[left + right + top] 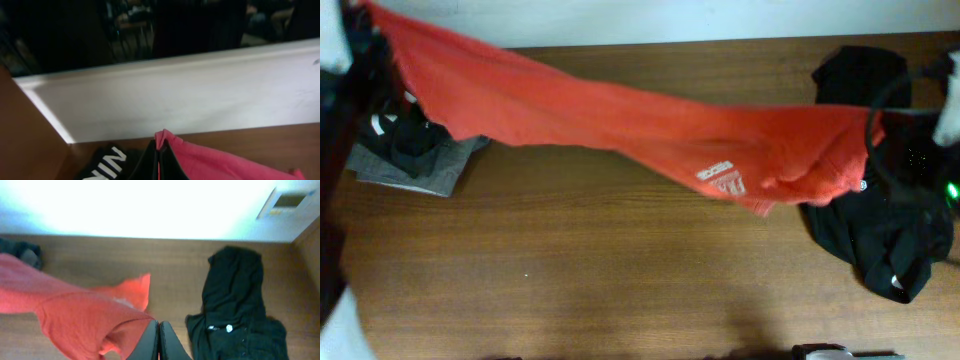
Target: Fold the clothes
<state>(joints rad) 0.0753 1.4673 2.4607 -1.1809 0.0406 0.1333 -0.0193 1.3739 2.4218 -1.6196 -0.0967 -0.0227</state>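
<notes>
The shirt still hangs in the air. The right gripper goes down and outward next to let go of the shirt's end on the bare wood by the white wall.
The red-orange T-shirt with white lettering is stretched in the air across the table between both arms. My left gripper at the far left is shut on one end of it; the left wrist view shows a fold of the shirt pinched in the jaws. My right gripper at the right is shut on the other end; the right wrist view shows the shirt beside the closed jaws. The larger black garment with a small white logo lies crumpled at the right.
A black top with white "NIK" letters lies on a grey garment at the left, under the left gripper. A white wall runs along the wooden table's far edge.
</notes>
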